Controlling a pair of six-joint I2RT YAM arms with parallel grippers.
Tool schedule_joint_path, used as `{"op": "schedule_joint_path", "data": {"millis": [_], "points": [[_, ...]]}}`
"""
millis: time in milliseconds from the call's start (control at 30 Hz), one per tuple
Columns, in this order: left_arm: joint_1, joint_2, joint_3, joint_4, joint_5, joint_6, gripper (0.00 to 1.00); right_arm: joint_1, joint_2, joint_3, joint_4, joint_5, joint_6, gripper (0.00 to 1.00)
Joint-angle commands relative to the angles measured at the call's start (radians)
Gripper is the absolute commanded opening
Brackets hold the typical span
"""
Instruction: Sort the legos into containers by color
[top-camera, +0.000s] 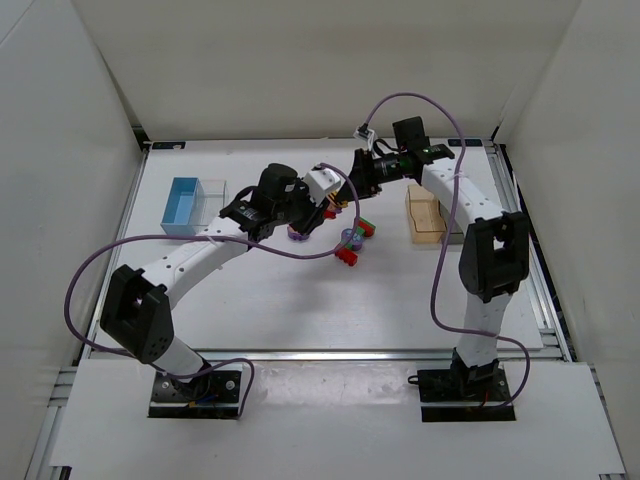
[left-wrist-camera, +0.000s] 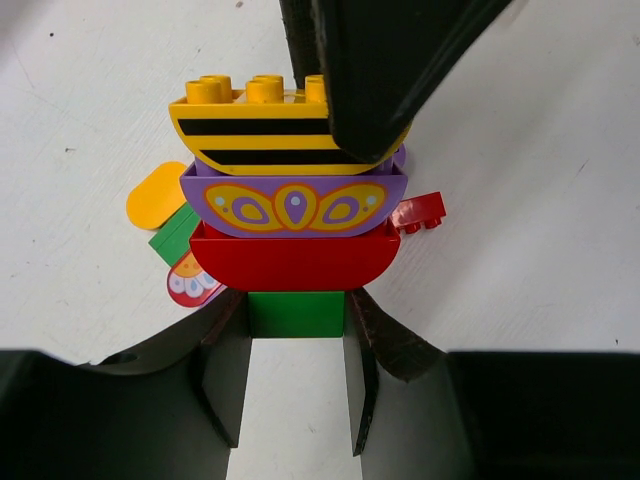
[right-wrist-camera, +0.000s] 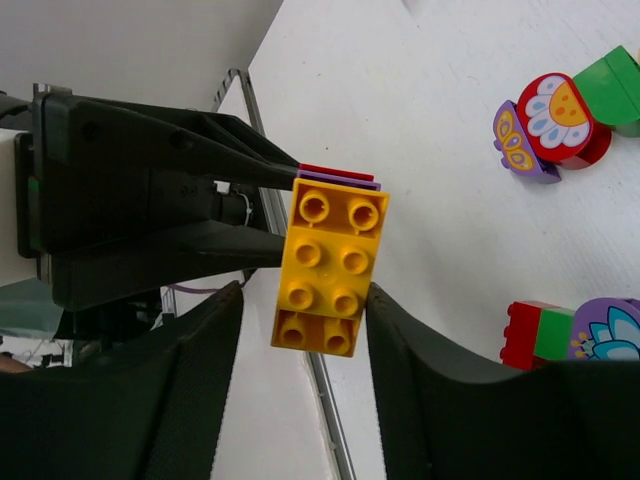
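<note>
I will next pull the green brick off the lego stack with my left gripper, move left in the top view and release it over the blue-tinted container (top-camera: 183, 205), since that's empty.
My left gripper (left-wrist-camera: 297, 322) is shut on the green brick (left-wrist-camera: 297, 313) at the base of a lego stack held above the table. Above the green brick sit a red piece (left-wrist-camera: 290, 262), a purple butterfly piece (left-wrist-camera: 295, 205) and a striped yellow brick (left-wrist-camera: 250, 125). My right gripper (right-wrist-camera: 305, 300) straddles that yellow brick (right-wrist-camera: 325, 265). Its right finger (right-wrist-camera: 420, 360) touches the brick, and a gap shows at the left finger. In the top view both grippers meet at the stack (top-camera: 343, 197), right of the blue-tinted container (top-camera: 183, 205).
Loose legos lie below the stack: a red, green and purple cluster (top-camera: 352, 243) and a purple piece (top-camera: 298, 234). An orange-amber container (top-camera: 425, 215) stands by the right arm. A metal rail (right-wrist-camera: 320, 390) runs along the table edge.
</note>
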Motion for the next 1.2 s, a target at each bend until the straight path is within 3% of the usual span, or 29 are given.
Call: {"op": "schedule_joint_path", "data": {"millis": [0, 233, 433, 500, 1167], "points": [[-0.006, -0.004, 0.031, 0.027, 0.027, 0.01, 0.1, 0.016, 0.015, 0.039, 0.038, -0.073, 0.02, 0.53], [-0.006, -0.009, 0.022, 0.036, 0.025, 0.01, 0.1, 0.016, 0.02, 0.028, 0.049, -0.093, 0.023, 0.39], [-0.006, -0.012, 0.01, 0.036, 0.022, 0.004, 0.1, 0.019, 0.014, 0.031, 0.052, -0.099, 0.014, 0.05], [-0.006, -0.018, -0.003, 0.036, 0.016, -0.008, 0.1, 0.019, 0.005, 0.043, 0.038, -0.082, 0.005, 0.0], [-0.032, -0.136, -0.144, -0.013, -0.012, -0.074, 0.1, -0.226, -0.093, 0.074, 0.008, -0.034, -0.035, 0.0]]}}
